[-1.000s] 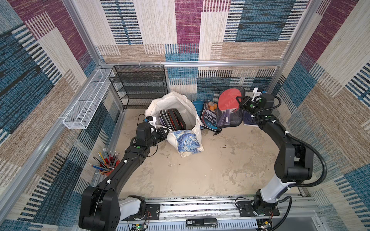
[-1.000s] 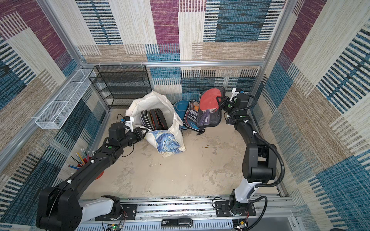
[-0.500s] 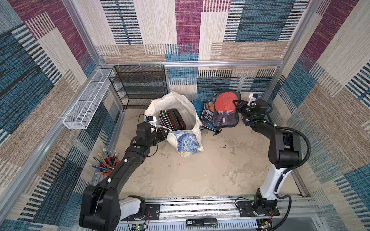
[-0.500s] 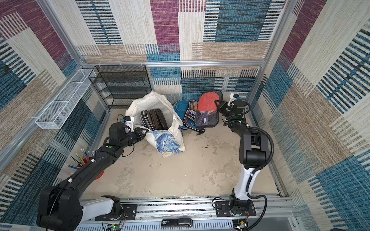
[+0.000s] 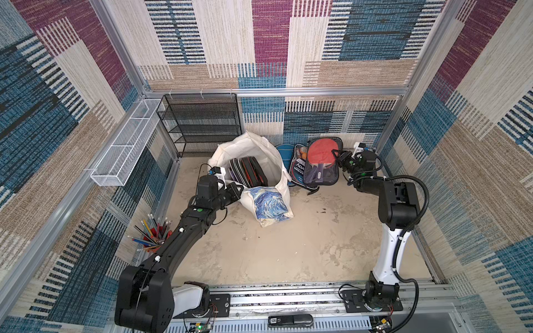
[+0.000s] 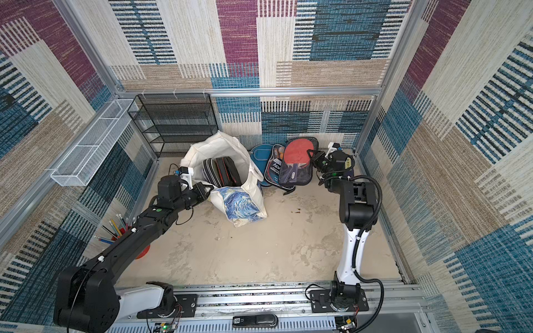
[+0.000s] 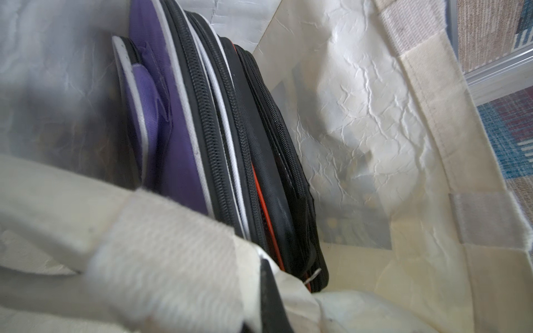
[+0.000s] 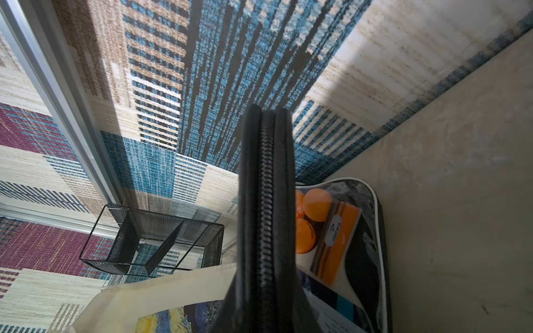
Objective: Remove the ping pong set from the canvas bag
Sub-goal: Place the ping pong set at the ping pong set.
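Next, my right gripper sets the held ping pong set down on the tabletop (image 5: pixel 322 186) beside the orange balls' case and lets go, since the set already clears the bag (image 5: pixel 251 152).
The cream canvas bag (image 5: pixel 251 152) (image 6: pixel 219 150) stands open at the back middle, its starry print (image 5: pixel 269 201) facing forward. Several zipped paddle cases (image 5: pixel 248 171) (image 7: pixel 219 144) stand inside it. My left gripper (image 5: pixel 240 190) (image 6: pixel 209 190) is shut on the bag's near rim by a handle strap (image 7: pixel 161 245). To the right of the bag, my right gripper (image 5: pixel 336 154) (image 6: pixel 311 154) is shut on a ping pong set (image 5: pixel 321 161) (image 6: pixel 297 157), a clear case with a red paddle. Its zipped edge (image 8: pixel 266 201) stands up the middle of the right wrist view.
Another set with orange balls (image 5: pixel 300 164) (image 8: pixel 331 230) and a blue case (image 5: pixel 284 152) lean at the back wall beside the held one. A black mesh shelf (image 5: pixel 202 127), a white wire basket (image 5: pixel 127 144) and a red cup of pencils (image 5: pixel 151 233) line the left side.
The right arm has come down and to the left, bringing the held set clearly lower and closer to the other sets. The left arm and the bag have stayed put.
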`<action>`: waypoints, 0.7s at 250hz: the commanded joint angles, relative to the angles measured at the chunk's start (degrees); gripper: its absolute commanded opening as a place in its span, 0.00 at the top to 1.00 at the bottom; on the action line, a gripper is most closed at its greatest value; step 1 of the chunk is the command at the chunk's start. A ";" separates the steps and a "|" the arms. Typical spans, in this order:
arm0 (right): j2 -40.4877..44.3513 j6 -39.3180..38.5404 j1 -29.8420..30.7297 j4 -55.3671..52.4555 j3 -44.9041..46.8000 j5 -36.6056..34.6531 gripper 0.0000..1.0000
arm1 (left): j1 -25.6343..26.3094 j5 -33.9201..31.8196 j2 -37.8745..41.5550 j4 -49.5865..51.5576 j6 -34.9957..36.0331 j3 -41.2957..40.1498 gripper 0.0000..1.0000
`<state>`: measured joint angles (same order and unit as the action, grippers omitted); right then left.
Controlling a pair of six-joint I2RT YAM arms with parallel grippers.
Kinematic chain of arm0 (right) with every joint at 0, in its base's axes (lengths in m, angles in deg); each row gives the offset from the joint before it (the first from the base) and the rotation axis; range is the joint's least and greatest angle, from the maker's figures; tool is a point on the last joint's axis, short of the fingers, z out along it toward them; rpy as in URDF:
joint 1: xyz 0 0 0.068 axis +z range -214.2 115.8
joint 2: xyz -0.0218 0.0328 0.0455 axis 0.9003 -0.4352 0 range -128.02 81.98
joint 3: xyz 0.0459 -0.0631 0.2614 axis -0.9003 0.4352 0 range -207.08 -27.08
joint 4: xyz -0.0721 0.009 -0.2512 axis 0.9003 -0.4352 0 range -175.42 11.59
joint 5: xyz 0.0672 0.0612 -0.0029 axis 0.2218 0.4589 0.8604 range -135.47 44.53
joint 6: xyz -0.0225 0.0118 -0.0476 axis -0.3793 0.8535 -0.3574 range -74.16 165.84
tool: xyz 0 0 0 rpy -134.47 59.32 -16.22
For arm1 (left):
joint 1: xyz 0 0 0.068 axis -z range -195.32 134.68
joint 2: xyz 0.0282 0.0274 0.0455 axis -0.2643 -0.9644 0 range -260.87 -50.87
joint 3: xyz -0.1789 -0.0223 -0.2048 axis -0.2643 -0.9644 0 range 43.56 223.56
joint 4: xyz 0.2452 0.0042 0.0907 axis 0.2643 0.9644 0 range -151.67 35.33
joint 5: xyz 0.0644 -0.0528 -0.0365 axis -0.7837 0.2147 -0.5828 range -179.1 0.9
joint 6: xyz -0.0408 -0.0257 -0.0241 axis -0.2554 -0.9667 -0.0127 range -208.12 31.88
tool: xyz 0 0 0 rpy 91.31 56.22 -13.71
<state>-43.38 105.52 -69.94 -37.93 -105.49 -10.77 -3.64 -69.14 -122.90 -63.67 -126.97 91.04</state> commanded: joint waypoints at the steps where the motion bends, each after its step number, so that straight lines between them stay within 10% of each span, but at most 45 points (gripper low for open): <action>1: -1.97 2.03 0.02 6.14 -1.08 0.55 1.00 | -0.08 -1.05 -0.35 -0.56 1.32 0.62 1.00; 41: -4.73 1.90 -0.06 5.25 -2.96 0.67 1.00 | -0.15 -1.07 -0.50 -0.58 1.37 0.65 1.00; 91: -5.25 0.64 -0.41 3.75 -2.62 0.08 0.59 | -0.08 -1.05 -0.30 -0.60 1.36 0.46 1.00; 175: -5.03 -6.74 -0.73 -5.70 -4.03 -1.70 0.29 | -0.08 -1.02 0.44 -0.90 1.22 -0.12 1.00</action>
<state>-48.65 103.31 -70.62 -40.92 -108.40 -11.54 -3.64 -69.25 -122.92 -63.67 -126.95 91.13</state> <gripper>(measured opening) 0.691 0.063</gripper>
